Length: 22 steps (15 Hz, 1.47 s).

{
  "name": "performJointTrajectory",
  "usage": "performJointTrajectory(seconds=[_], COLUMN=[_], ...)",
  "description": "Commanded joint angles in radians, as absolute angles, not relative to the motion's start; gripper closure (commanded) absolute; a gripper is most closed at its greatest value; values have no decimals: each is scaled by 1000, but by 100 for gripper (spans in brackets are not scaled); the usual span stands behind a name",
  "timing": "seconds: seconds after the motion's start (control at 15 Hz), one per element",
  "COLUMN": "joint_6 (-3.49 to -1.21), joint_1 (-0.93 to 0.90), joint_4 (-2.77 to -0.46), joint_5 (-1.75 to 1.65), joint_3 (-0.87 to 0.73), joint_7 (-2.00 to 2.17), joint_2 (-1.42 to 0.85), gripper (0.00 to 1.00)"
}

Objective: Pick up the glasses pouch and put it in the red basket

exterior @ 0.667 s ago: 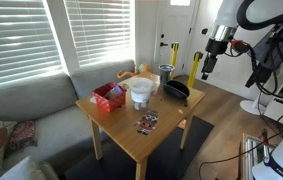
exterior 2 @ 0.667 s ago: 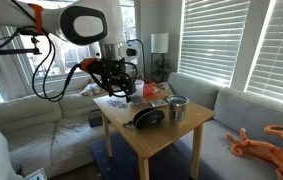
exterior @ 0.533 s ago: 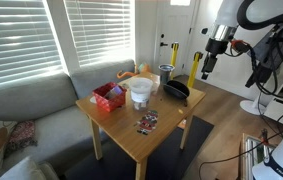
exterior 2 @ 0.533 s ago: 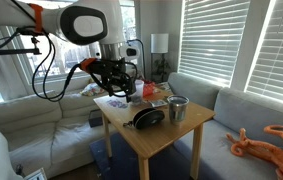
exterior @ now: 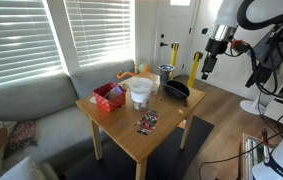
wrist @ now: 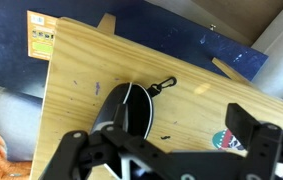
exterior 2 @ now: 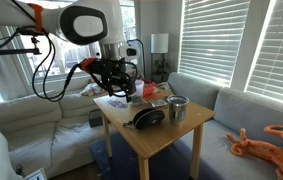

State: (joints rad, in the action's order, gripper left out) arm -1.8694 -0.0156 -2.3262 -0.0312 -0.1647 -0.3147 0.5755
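The pouch lies slanted to my open fingers. Next I need to move my gripper down and outward as it turns, then reach the near edge of the pouch.
The black glasses pouch (exterior: 176,89) lies on the wooden table near its edge, beside a metal cup (exterior: 166,72). It also shows in the other exterior view (exterior 2: 148,117) and in the wrist view (wrist: 129,108), with a white seam and a small clip. The red basket (exterior: 108,96) stands on the far side of the white tub (exterior: 139,92); in an exterior view it is a red patch (exterior 2: 148,91) behind the cup. My gripper (exterior: 204,73) hangs open and empty in the air above and beside the pouch (exterior 2: 121,90) (wrist: 161,140).
A small colourful flat packet (exterior: 146,122) lies near the table's front corner, also in the wrist view (wrist: 226,140). A grey sofa (exterior: 21,105) borders the table (exterior: 171,115). A dark blue rug (wrist: 181,25) lies below. Window blinds stand behind.
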Motion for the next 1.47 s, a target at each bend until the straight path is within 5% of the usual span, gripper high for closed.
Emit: performJointTrajectory(seconds=[0.0, 1.4], joint_6=[-1868, -2173], joint_1=[-5, 113], joint_4=[-2324, -2296], joint_5=[-26, -93], joint_3=[-156, -85], joint_7=[-319, 173], joint_2=[574, 243], gripper=[0, 0])
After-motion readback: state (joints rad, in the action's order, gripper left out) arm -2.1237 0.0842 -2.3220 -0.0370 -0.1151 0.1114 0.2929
